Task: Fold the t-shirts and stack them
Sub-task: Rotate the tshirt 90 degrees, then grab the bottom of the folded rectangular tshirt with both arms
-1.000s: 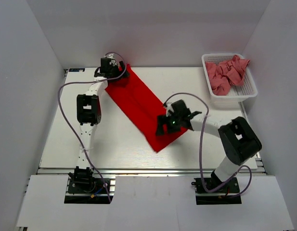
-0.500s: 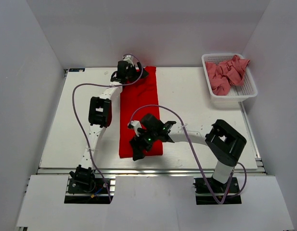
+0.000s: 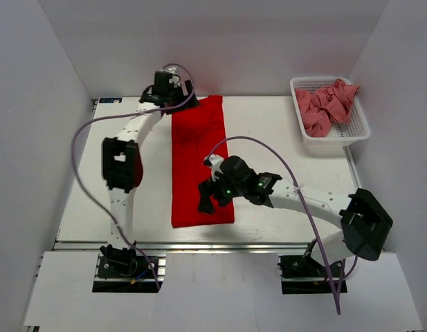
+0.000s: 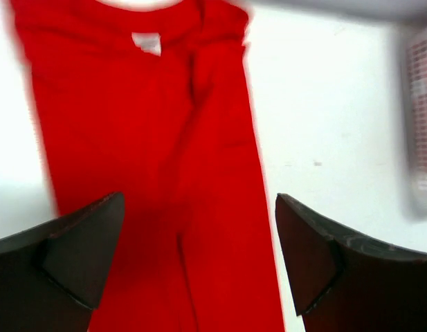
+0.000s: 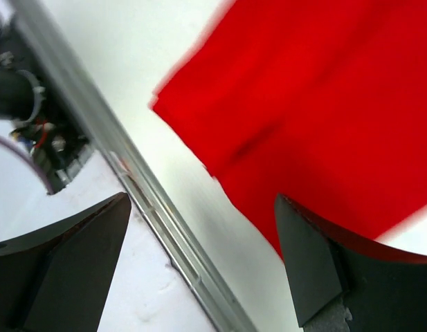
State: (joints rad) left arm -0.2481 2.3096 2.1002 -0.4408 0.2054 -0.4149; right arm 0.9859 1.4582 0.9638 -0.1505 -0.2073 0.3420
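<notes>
Next, my left gripper moves back and down to the shirt's uncovered near corner [image 3: 174, 224], since my right gripper is over that end of the shirt.
The bright red t-shirt [image 3: 199, 159] lies flat as a long narrow strip running from the far edge of the table to near its front edge. My left gripper [image 3: 176, 95] is open at the shirt's far left corner; in the left wrist view the red shirt [image 4: 165, 152] lies under the open gripper [image 4: 199, 266], and its collar tag [image 4: 147, 43] shows. My right gripper [image 3: 208, 201] is open over the shirt's near end; the right wrist view shows the shirt's corner [image 5: 324, 97] above the open gripper [image 5: 203, 266]. Salmon pink t-shirts [image 3: 325, 104] lie heaped in the basket.
The white mesh basket [image 3: 357, 131] stands at the far right corner of the table. The table's metal front rail [image 5: 151, 200] runs just below the shirt's near end. The left arm's base [image 5: 33, 131] shows at the left of the right wrist view.
The red shirt has swung from lying diagonally to lying straight, front to back. My grippers have both moved up and sideways; both are off the cloth.
</notes>
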